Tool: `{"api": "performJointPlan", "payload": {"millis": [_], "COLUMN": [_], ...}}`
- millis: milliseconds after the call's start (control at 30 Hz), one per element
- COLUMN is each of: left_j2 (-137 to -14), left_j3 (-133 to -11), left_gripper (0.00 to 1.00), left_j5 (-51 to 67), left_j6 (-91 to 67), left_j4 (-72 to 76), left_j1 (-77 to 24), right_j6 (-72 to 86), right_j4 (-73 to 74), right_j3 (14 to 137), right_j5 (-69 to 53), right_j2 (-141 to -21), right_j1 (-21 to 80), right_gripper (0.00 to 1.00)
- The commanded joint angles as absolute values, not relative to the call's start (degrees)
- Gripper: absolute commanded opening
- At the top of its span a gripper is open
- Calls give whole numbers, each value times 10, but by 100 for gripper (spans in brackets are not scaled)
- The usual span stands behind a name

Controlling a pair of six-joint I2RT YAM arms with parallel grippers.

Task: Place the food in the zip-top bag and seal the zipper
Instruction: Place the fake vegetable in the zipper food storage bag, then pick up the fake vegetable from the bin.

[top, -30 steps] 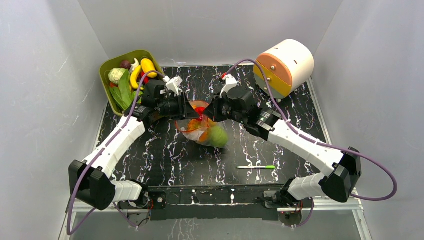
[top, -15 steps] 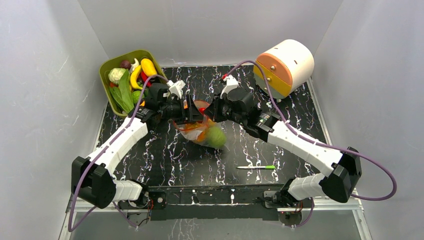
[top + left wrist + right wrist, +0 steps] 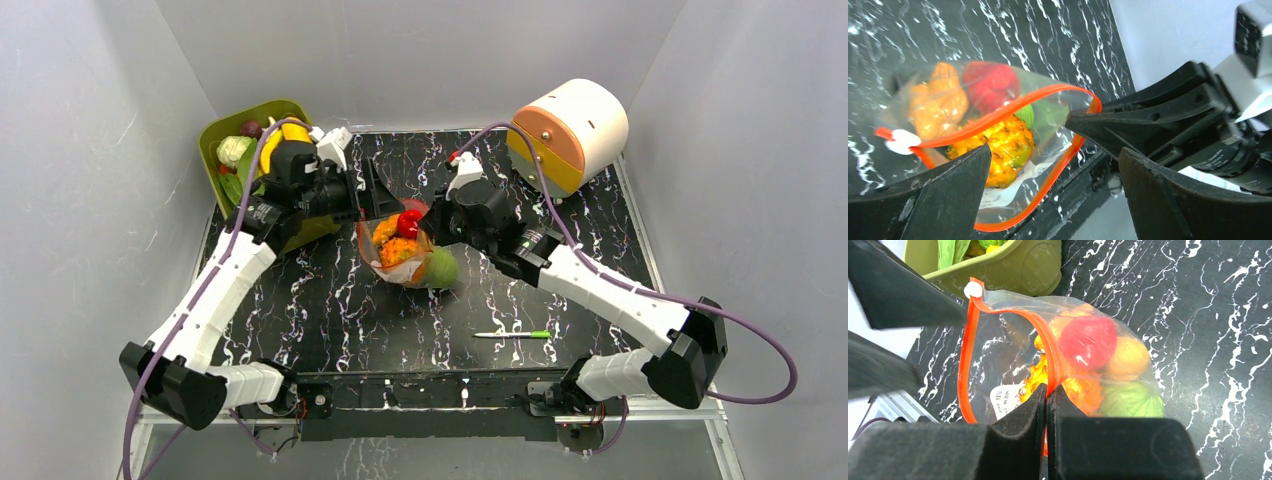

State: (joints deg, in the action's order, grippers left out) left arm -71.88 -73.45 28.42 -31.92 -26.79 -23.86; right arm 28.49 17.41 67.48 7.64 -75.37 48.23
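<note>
I will next move my left gripper away from the bag and down among the green tray's vegetables, because they lie below, to its left in the top view.
The zip-top bag hangs over the middle of the table with its mouth wide apart. Inside lies food: a red tomato, an orange pineapple and a green cabbage. My right gripper is shut on the red zipper at the mouth's right side and holds the bag up. My left gripper is open just left of the mouth, its fingers wide apart and touching nothing. A white slider sits at the zipper's far end.
A green tray with more toy vegetables stands at the back left, partly under my left arm. A white and orange drum is at the back right. A thin green-and-white pen lies near the front.
My left gripper has opened wide and risen from the bag's mouth. The bag's contents now show from above. The right gripper stays shut on the zipper.
</note>
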Motion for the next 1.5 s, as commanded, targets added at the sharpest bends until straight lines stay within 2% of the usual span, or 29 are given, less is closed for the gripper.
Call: {"api": "performJointPlan", "payload": {"millis": [0,333,533,700,767,1033,1267,1467], "left_j2": [-687,-713,-751,-779,-781,-842,-903,-959], "left_j3": [-789,-850,-865,-867,-866,-882,-914,-937], "left_gripper": [98,99,84,67,63,58,62,57], "left_j5": [174,-98,-179,-183,-174,-144,-139,-157], "left_j6": [-287,-213,-176,-164,-163,-153,-156,-153], "left_j4": [-346,-413,-424,-407,-394,-348,-319,-305], "left_j1": [-242,-241,-230,-203,-189,-108,-54,-16], "right_j6": [256,241,241,242,242,246,240,239], "right_j4": [148,148,144,139,139,134,138,137], "right_j3": [674,653,649,649,650,650,661,670], "right_j5": [97,88,64,48,42,39,35,38], "right_j2": [-716,-689,-686,-686,-689,-690,-701,-714], "right_j1": [482,482,482,482,482,482,482,482], "right_gripper": [0,0,0,0,0,0,0,0]}}
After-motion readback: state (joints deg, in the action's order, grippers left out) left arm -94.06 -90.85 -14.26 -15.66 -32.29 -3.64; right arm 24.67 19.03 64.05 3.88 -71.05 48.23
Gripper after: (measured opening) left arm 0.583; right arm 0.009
